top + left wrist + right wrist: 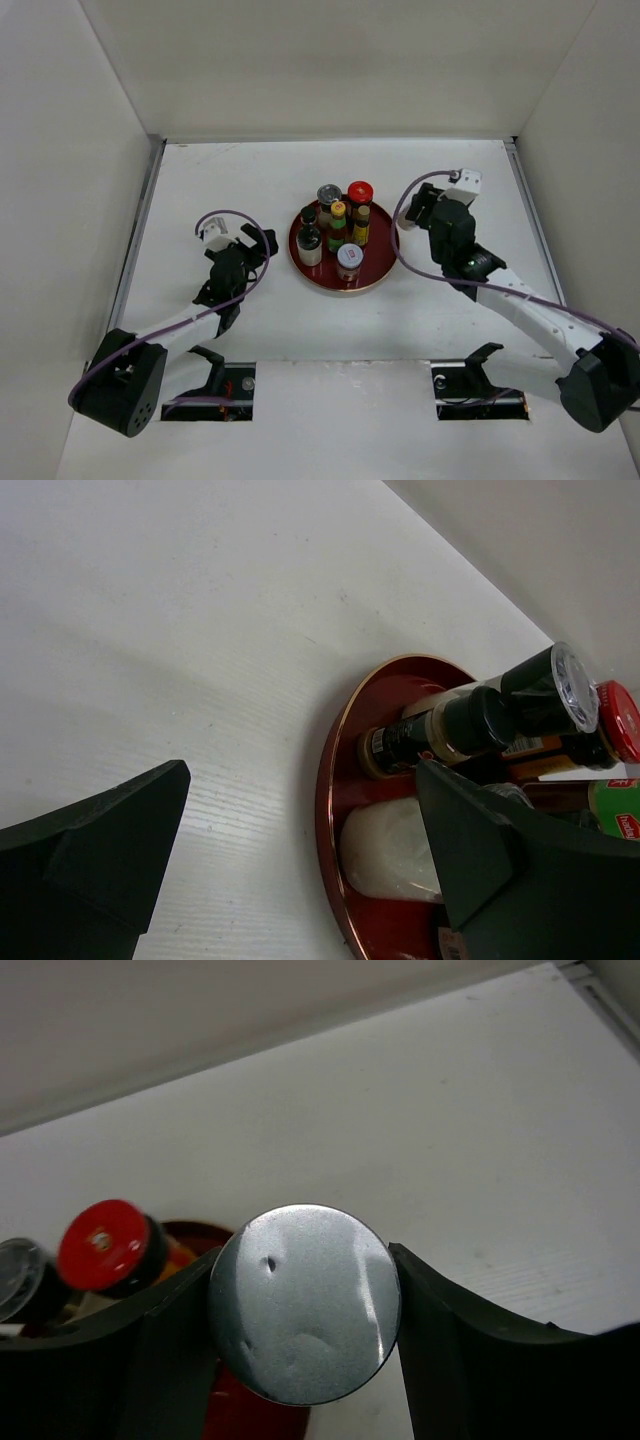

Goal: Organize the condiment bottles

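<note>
My right gripper carries the shaker (305,1305) left in the top view next, then lowers and releases it, since the tray's bare patch (250,1412) lies there, below.
Several condiment bottles stand close together on the round red tray (378,272): a red-lidded dark jar (360,190), a clear-capped jar (328,194), a yellow-capped green bottle (338,214), a black-capped dark bottle (308,236) and a white-lidded jar (349,260). My right gripper (413,214) hangs just right of the tray; in the right wrist view it (305,1256) is shut on the silver-capped shaker (305,1305), a finger touching each side of the cap. My left gripper (262,245) stands open left of the tray, nothing between its fingers (300,780). A white bottle (390,850) shows beside its right finger.
White walls close the table on the left, back and right. The left wrist view shows the tray's rim (328,780) and a black-capped bottle (470,720) close ahead. Two dark fixtures (215,385) (478,385) sit at the near edge by the arm bases.
</note>
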Motion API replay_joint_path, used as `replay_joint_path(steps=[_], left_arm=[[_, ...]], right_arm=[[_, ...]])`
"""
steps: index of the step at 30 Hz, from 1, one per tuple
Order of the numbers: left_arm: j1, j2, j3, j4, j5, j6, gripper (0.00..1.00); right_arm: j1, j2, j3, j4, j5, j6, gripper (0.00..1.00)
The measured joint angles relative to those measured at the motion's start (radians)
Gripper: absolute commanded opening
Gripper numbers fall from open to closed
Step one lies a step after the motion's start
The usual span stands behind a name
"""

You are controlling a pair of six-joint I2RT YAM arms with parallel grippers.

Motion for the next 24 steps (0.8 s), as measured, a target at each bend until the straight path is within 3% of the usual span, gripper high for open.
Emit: replay_joint_path(steps=[8, 15, 18, 24], left_arm=[[0.006, -0.001, -0.003, 0.0, -0.005, 0.0, 1.0], [0.011, -0.005, -0.003, -0.001, -0.014, 0.0, 1.0], [0.015, -0.006, -0.003, -0.001, -0.014, 0.0, 1.0], [0.023, -0.005, -0.003, -0.021, -0.02, 0.0, 1.0]], right_arm=[[0.176, 0.105, -0.002, 0.016, -0.01, 0.0, 0.46], [0.214, 0.205, -0.025, 0.035, -0.031, 0.009, 0.51], [0.223, 0.24, -0.025, 0.038, -0.031, 0.009, 0.61], [0.233, 0.246, -0.042, 0.097, -0.03, 0.017, 1.0]])
